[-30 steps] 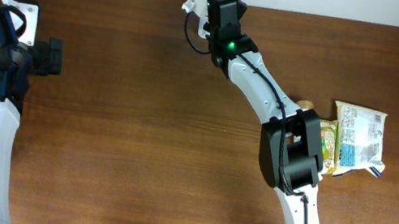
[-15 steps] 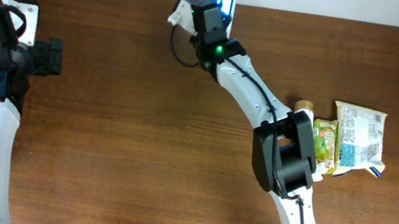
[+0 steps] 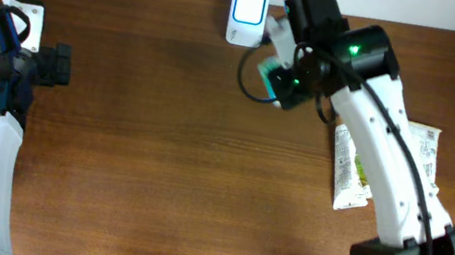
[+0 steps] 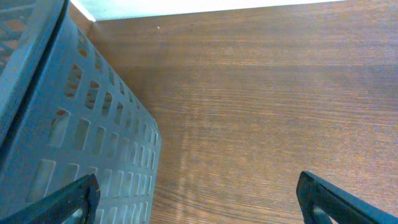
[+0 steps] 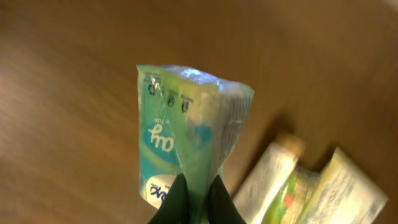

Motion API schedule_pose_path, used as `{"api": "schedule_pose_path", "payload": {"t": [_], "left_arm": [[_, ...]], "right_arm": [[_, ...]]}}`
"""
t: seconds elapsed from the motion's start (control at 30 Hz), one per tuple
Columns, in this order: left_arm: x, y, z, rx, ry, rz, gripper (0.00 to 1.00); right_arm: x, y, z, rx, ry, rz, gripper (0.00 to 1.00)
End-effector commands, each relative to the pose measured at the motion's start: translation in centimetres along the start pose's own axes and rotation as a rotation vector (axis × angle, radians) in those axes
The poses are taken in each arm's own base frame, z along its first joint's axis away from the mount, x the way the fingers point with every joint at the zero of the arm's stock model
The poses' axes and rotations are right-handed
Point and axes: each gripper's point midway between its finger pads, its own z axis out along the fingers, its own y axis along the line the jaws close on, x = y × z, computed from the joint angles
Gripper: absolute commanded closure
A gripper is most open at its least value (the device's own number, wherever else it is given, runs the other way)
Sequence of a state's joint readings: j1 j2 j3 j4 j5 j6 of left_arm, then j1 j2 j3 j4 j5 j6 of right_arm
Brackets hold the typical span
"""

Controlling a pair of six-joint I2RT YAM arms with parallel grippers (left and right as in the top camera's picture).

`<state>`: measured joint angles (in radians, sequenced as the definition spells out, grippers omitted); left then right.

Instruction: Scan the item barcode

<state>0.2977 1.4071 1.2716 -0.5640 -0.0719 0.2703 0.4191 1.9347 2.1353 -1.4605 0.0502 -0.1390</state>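
My right gripper holds the item and should next go right in the overhead view, lower and let it go, since bare tabletop beside the white packet lies below and that way.
The item is a green and white soft packet [image 5: 186,130] that hangs over the table with my right gripper [image 5: 198,198] shut on its crumpled edge. From overhead the packet [image 3: 274,78] and the right gripper [image 3: 291,75] sit just front-right of the white scanner [image 3: 249,5], whose blue window glows at the table's back edge. The barcode does not show. My left gripper [image 3: 63,66] stays at the far left, and the left wrist view shows the left gripper [image 4: 199,208] open wide with nothing between its fingers.
More packets lie at the right: a white one [image 3: 351,173] and a printed one [image 3: 428,153], also in the right wrist view as the white one [image 5: 270,180]. A grey slotted basket [image 4: 74,124] stands beside the left gripper.
My right arm has swung away from the scanner, carrying the packet to the right and towards the front. Its elbow moved right, uncovering one of the packets. The left arm has not moved.
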Motion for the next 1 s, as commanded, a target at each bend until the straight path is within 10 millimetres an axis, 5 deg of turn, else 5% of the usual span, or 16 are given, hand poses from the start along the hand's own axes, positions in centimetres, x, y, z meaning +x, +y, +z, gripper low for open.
{"api": "schedule_pose_path", "payload": {"t": [0.0,0.23,0.43,0.53,0.63,0.67,0.73,0.77,0.97], "left_arm": [[-0.6,0.4,-0.6,-0.011,-0.021,0.009,0.01],[-0.6,0.4,-0.6,-0.011,-0.021,0.009,0.01],[-0.6,0.4,-0.6,-0.011,-0.021,0.009,0.01],[-0.6,0.4,-0.6,-0.011,-0.021,0.009,0.01],[-0.6,0.4,-0.6,-0.011,-0.021,0.009,0.01],[-0.6,0.4,-0.6,-0.011,-0.021,0.009,0.01],[-0.6,0.4,-0.6,-0.011,-0.021,0.009,0.01],[-0.6,0.4,-0.6,-0.011,-0.021,0.009,0.01],[-0.6,0.4,-0.6,-0.011,-0.021,0.008,0.01]], "right_arm": [[4.8,-2.6,6.2,-0.002,0.223,0.183,0.96],[11.6,-8.2,14.5,0.036,0.318,0.401,0.96],[12.9,-9.7,15.2,0.035,0.324,0.455,0.41],[11.7,-8.8,14.1,-0.026,0.297,0.438,0.36],[9.3,-7.9,10.3,-0.103,0.204,0.430,0.24],[8.3,-7.6,7.5,-0.120,0.141,0.429,0.21],[7.0,-7.1,2.0,-0.133,0.004,0.420,0.01],[6.8,-6.7,-0.4,-0.140,-0.058,0.419,0.01],[10.4,-4.0,-15.2,-0.077,-0.429,0.446,0.01]]}}
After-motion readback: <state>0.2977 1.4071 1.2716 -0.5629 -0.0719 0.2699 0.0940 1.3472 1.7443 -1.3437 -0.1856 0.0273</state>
